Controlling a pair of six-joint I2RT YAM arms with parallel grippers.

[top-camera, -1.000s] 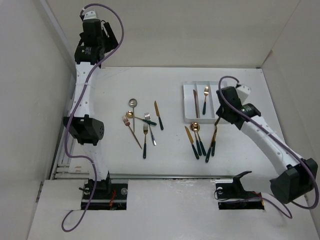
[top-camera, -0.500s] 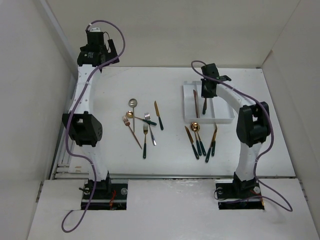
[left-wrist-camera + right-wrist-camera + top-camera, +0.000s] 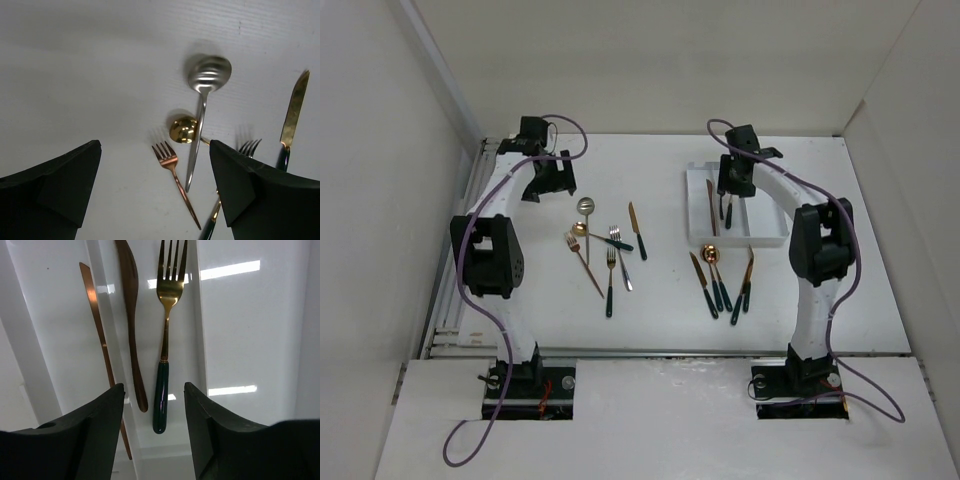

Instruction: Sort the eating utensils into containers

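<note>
A gold fork lies across a gold knife outside the tray. My right gripper will next move back and down to the fork's teal handle.
The white tray stands at the back right. A gold fork with a teal handle lies in its middle compartment, and a copper knife lies in the left one. My right gripper hovers open over the fork's handle without touching it. My left gripper hangs open above the table by a copper fork, a silver spoon and a gold spoon. More utensils lie loose mid-table. Another group lies in front of the tray.
White walls close in the table on the left, back and right. The tray's right compartment holds nothing. A gold knife lies to the right of the left gripper. Both arm bases sit at the near edge.
My left arm has swung down from the back wall to just above the left group of utensils. My right arm moved from the tray's near corner to over its middle, and its jaws opened.
</note>
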